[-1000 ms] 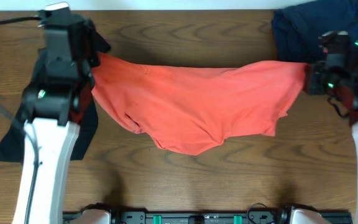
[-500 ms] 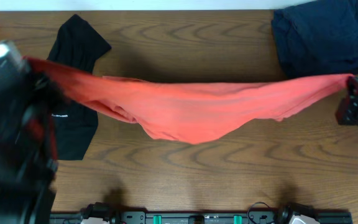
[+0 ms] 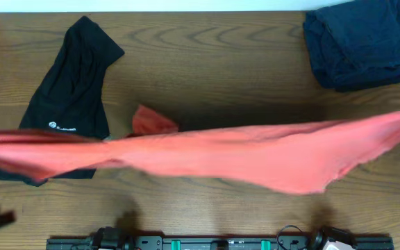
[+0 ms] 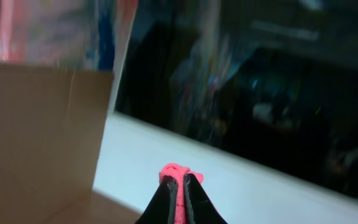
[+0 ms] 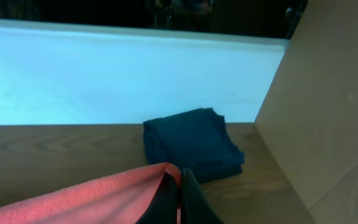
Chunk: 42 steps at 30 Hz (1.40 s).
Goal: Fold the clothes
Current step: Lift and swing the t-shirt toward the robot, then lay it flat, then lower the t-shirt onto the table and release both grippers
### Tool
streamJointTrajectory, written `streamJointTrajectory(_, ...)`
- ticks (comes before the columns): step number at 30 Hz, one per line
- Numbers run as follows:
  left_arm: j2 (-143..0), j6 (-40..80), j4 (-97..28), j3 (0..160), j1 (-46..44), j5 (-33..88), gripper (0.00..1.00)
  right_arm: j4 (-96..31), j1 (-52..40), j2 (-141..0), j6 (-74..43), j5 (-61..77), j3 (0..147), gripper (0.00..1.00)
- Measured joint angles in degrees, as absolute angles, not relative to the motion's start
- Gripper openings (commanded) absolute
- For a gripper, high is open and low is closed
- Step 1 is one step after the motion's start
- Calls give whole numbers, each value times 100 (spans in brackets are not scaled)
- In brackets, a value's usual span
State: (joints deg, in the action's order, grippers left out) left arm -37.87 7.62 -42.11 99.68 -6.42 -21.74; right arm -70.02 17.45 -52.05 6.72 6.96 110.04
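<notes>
The coral-red T-shirt [image 3: 207,154] hangs above the table, so my left gripper moves outward and down next, releasing its corner at the edge of the black T-shirt.
The coral-red T-shirt [image 3: 207,154] hangs stretched in a long band across the whole table in the overhead view, blurred at its left end. A small flap of it [image 3: 151,121] shows behind the band. My left gripper [image 4: 179,182] is shut on a bunched coral corner [image 4: 176,170], pointing away from the table. My right gripper [image 5: 179,180] is shut on the other coral edge [image 5: 104,193]. Neither gripper's fingers show in the overhead view. The black T-shirt [image 3: 71,90] with a small white logo lies loose at the back left.
A folded navy-blue pile [image 3: 363,42] sits at the back right corner, also in the right wrist view as the navy pile [image 5: 191,143]. A cardboard panel [image 4: 36,137] stands at the left, a beige wall [image 5: 328,93] at the right.
Both arms have swung outward and toward the front, leaving the overhead view. The coral shirt has been pulled from a sagging drape into a long taut band. The black T-shirt is uncovered.
</notes>
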Motion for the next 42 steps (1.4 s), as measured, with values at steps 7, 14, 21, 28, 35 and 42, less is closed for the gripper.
streamJointTrajectory(7,-3771,523,-3868,10538,-642,-2091,6,-7072,1745,-5234,672,685,11174,1)
streamJointTrajectory(14,-4029,360,-4154,10567,-642,-2117,6,-7251,1745,-5852,672,967,11227,1)
streamJointTrajectory(21,-5402,294,-4442,10573,-642,-2316,6,-7376,1745,-7096,757,1347,11183,1)
streamJointTrajectory(28,-6997,292,-4480,10527,-642,-2353,6,-7144,1739,-8567,980,1850,11054,1)
streamJointTrajectory(35,-8493,292,-4093,10525,-572,-2353,7,-5970,1463,-10147,1063,2025,11034,1)
streamJointTrajectory(42,-10101,274,-3037,10523,-360,-2220,6,-4311,974,-11747,1081,2073,11019,1)
